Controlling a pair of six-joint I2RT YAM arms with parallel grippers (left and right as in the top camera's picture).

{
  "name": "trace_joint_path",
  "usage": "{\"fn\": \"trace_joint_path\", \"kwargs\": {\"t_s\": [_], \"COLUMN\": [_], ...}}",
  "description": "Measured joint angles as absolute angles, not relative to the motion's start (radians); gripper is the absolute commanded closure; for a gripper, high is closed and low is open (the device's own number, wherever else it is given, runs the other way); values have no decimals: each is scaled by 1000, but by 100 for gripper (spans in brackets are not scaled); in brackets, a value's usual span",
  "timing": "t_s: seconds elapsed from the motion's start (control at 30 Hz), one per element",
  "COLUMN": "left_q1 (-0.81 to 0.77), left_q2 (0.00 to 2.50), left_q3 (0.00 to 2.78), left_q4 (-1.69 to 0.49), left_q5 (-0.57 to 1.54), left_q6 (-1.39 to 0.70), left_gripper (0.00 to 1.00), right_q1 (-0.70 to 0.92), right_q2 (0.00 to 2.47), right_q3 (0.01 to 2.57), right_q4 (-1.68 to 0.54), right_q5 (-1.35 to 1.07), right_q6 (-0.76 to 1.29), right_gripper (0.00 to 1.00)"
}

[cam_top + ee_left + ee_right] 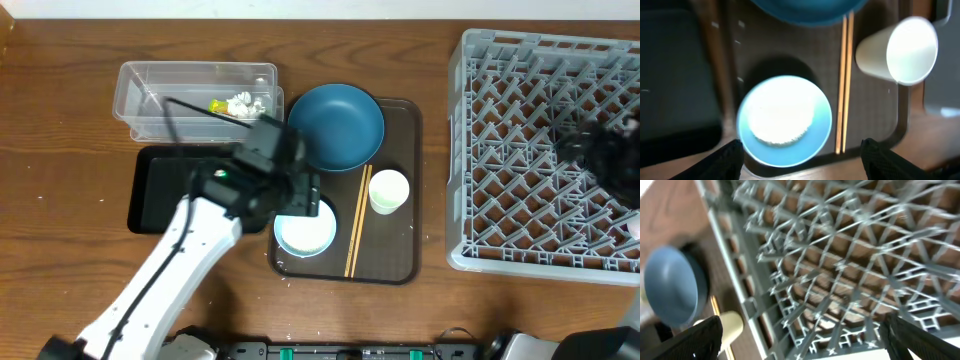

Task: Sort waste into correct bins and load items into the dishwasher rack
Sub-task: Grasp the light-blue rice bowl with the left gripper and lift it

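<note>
The small bowl's pale-blue side is empty of rice. I will lower my left gripper to the bowl's rim there, on the side toward the chopsticks (357, 222).
The small bowl (305, 232), pale blue at the rim with white rice (781, 117) in it, sits on the brown serving tray. My left gripper (300, 205) hovers over it, open and empty, a finger on either side of the bowl (785, 122) in the left wrist view (802, 160). The dark-blue dish (337, 125), a white cup (388, 190) and the chopsticks (357, 222) are also on that tray. The clear tub (150, 90) holds the snack wrapper (217, 105) and tissue (241, 102). My right gripper (600, 150) is open and empty above the grey rack (500, 150), which also shows in the right wrist view (805, 345).
The black tray (160, 190) lies left of the brown serving tray (395, 255), under my left arm. The rack (840, 265) fills the right side. A white shape (840, 356) shows at the bottom of the right wrist view; I cannot tell what it is.
</note>
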State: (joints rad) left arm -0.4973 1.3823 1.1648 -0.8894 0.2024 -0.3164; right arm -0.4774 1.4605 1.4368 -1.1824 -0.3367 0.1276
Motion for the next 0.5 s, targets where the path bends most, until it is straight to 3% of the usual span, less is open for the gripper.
{"fn": "trace_joint_path", "kwargs": {"t_s": [0.37, 0.43, 0.5], "left_q1": [-702, -722, -734], "left_q2": [1671, 1719, 1765], "left_q3": [1165, 1165, 1165], "left_q4": [-851, -841, -839], "left_q5": [202, 199, 187], "left_q6": [-317, -318, -319], "left_gripper": [25, 32, 46], "right_q1": [-272, -269, -269], "right_q2": [1461, 1461, 1461], "right_q3": [1369, 1365, 1364], "right_q4": [-1185, -1185, -1186], "right_q5": [-233, -228, -222], "right_q6": [119, 118, 118], "right_gripper": [1, 1, 1]}}
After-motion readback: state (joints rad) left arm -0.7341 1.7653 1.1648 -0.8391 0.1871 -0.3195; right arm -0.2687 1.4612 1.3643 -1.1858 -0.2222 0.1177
